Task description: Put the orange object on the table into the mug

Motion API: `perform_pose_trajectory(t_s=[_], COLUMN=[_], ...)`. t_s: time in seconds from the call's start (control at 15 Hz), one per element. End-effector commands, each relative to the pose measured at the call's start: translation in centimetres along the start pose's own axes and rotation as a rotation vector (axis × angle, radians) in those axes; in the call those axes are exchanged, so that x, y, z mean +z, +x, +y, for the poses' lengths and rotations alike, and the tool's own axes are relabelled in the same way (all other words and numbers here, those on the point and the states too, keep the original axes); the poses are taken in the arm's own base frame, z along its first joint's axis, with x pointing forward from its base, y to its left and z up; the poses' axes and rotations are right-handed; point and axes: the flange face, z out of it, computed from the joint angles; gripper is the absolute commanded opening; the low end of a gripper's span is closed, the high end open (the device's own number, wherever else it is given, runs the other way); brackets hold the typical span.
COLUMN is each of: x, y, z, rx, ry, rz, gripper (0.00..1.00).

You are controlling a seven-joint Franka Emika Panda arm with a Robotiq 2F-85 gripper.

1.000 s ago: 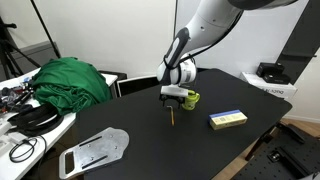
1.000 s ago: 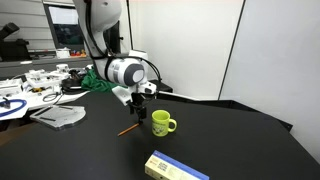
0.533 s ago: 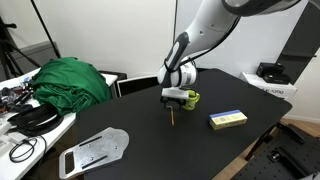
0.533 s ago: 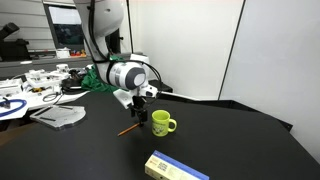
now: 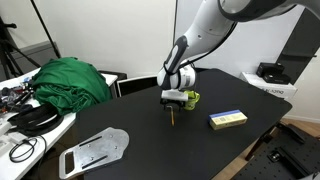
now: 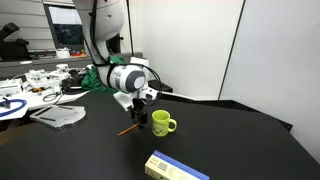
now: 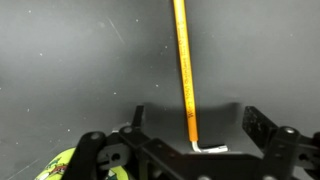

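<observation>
I will next keep my gripper low where it hangs and close its fingers onto the orange stick's near end (image 6: 137,126) (image 7: 192,126), since that end is already between them.
The orange stick (image 7: 182,70) lies flat on the black table (image 7: 70,60). In the wrist view its near end lies between my gripper's (image 7: 195,120) fingers, which stand wide apart and do not touch it. The gripper is open and empty. In both exterior views the gripper (image 5: 172,101) (image 6: 138,110) hangs low over the stick (image 5: 173,117) (image 6: 127,129). The yellow-green mug (image 5: 190,98) (image 6: 162,123) stands upright right beside the gripper. It also shows at the wrist view's lower left corner (image 7: 58,166).
A yellow-and-blue flat box (image 5: 227,119) (image 6: 175,166) lies on the table near the mug. A grey metal plate (image 5: 95,150) sits at the table's edge. A cluttered white desk (image 6: 30,90) with a green cloth on it stands beside the table.
My gripper has come down a little toward the stick. The stick, mug and box have not moved.
</observation>
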Motion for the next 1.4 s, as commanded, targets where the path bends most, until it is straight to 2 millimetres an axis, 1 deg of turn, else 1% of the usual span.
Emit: perform_pose_trajectory(t_s=[0.0,0.07,0.13,0.2,0.27,0.33,0.6,0.73,0.8,0.87,0.93,1.07,1.2,1.33], x=[0.6,0.7,0.8,0.9,0.9,0.7,0.3,0.0,-0.2,-0.3,-0.5,-1.1,-2.3,-4.3], y=[0.6,0.6,0.6,0.6,0.7,0.8,0.8,0.9,1.0,1.0,1.1,1.1,1.1,1.0], z=[-0.5,-0.6,-0.6,-0.7,-0.9,-1.0,-1.6,-1.8,-1.9,-1.9,-1.9,-2.2,-2.7,-3.4], rx=[0.004,0.004,0.002,0.002,0.003,0.004,0.0,-0.001,0.0,0.002,0.01,0.016,0.015,0.015], ry=[0.0,0.0,-0.001,-0.001,0.0,0.004,0.01,0.014,0.015,0.017,0.017,0.018,0.02,0.029], rz=[0.006,0.007,0.007,0.007,0.009,0.013,0.022,0.027,0.029,0.029,0.031,0.037,0.056,0.083], gripper=[1.0,0.75,0.74,0.68,0.6,0.54,0.26,0.13,0.05,0.01,0.0,0.02,0.02,0.02])
